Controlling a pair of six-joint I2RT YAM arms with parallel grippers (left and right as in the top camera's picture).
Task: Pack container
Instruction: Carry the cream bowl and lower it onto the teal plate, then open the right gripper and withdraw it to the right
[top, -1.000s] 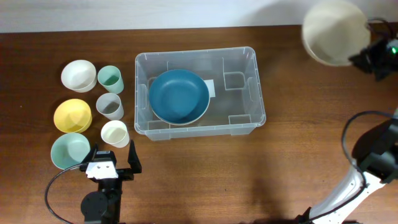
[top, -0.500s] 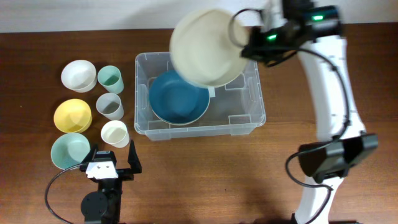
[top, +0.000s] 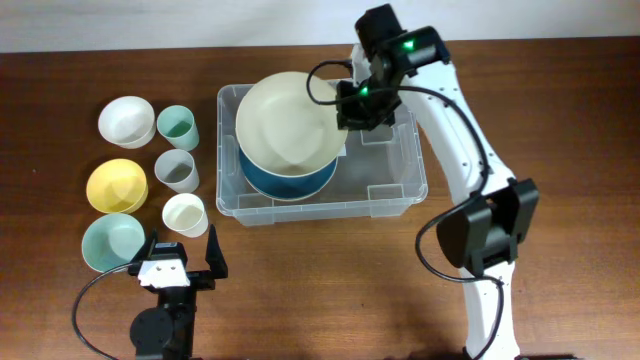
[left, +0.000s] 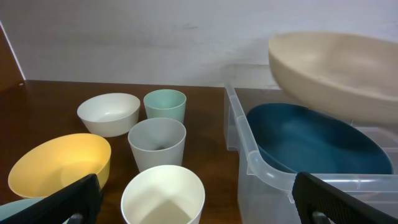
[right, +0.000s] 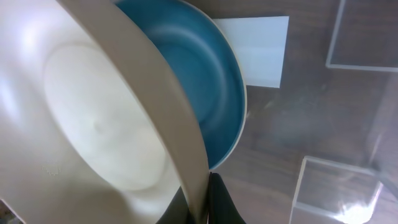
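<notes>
The blue bowl (top: 300, 182) (right: 211, 81) stands open below the cream bowl. I will lower my right gripper to set the cream bowl inside it and let go of the cream bowl's rim.
The clear plastic container (top: 410, 150) stands at the table's middle, with a blue bowl (top: 300, 182) inside it. My right gripper (top: 348, 105) is shut on the rim of a large cream bowl (top: 288, 125), held above the blue bowl over the container's left half. In the right wrist view the cream bowl (right: 93, 124) fills the left, the blue bowl (right: 211, 81) lies below it, and the fingers (right: 202, 205) pinch the rim. My left gripper (top: 180, 262) is open and empty near the front edge, facing the cups. The left wrist view shows the container (left: 261, 165) and both bowls (left: 336, 68).
Left of the container stand a white bowl (top: 126, 120), a yellow bowl (top: 116, 185), a pale green bowl (top: 112, 241), a green cup (top: 177, 126), a grey cup (top: 176, 170) and a white cup (top: 184, 214). A white label (right: 261, 50) lies on the container's base.
My right arm has swung from the far right to over the container with the cream bowl and has lowered it toward the blue bowl. The left arm has not moved.
</notes>
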